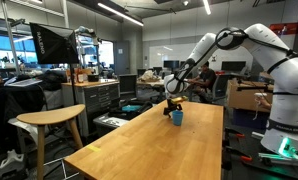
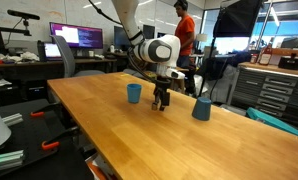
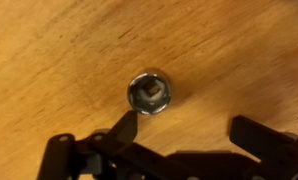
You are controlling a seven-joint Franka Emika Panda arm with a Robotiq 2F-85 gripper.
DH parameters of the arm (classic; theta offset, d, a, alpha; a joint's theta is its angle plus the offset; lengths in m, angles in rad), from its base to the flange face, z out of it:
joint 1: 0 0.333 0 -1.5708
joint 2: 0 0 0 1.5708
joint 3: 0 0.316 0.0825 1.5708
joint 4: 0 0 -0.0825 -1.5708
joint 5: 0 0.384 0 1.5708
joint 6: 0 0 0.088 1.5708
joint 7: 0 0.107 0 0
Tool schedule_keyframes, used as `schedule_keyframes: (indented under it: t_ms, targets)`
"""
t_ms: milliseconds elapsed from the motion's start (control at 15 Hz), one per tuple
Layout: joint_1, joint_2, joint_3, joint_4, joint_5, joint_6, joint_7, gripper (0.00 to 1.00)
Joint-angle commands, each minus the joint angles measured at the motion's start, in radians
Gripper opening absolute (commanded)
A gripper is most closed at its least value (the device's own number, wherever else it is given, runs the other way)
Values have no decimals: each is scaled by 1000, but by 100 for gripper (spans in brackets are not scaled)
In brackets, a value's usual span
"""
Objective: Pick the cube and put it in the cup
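Observation:
I will move my gripper low over the table next, until its fingers are on both sides of the round metal socket. The socket lies beyond the ends of my fingers, toward the left in the wrist view.
In the wrist view a small round metal socket is seen from above on the wooden table. A dark square shape, the hole in its end, shows inside it. My gripper is open and empty, with bare wood between its fingers, just beside and below the socket. In an exterior view the gripper points down close over the table between a small blue cup and a second blue cup. In an exterior view the gripper hangs right by a blue cup. The socket shows in one exterior view, on the table right by the gripper's fingers.
The long wooden table also shows in an exterior view. A wooden stool stands beside it. Desks with monitors, a person in orange and drawer cabinets surround the table.

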Motion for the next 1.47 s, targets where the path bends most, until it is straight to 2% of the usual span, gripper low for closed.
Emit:
schedule_keyframes:
  t_ms: [0, 200, 533, 600, 733, 1133, 1200, 1400]
  targets:
    - [0, 30, 5, 52, 75, -124, -15, 100]
    - [-7, 2, 10, 16, 114, -181, -27, 100]
    - [-21, -24, -1, -15, 153, -206, -38, 98]
    - [-23, -28, -2, -21, 157, -202, -39, 74]
    - [-24, -36, -6, -33, 159, -188, -40, 70]
    - [-45, -81, -3, -74, 174, -191, -64, 21]
    - [-48, -86, -3, -78, 177, -190, -68, 15]
    - [-46, -116, -3, -94, 173, -191, -85, 5]
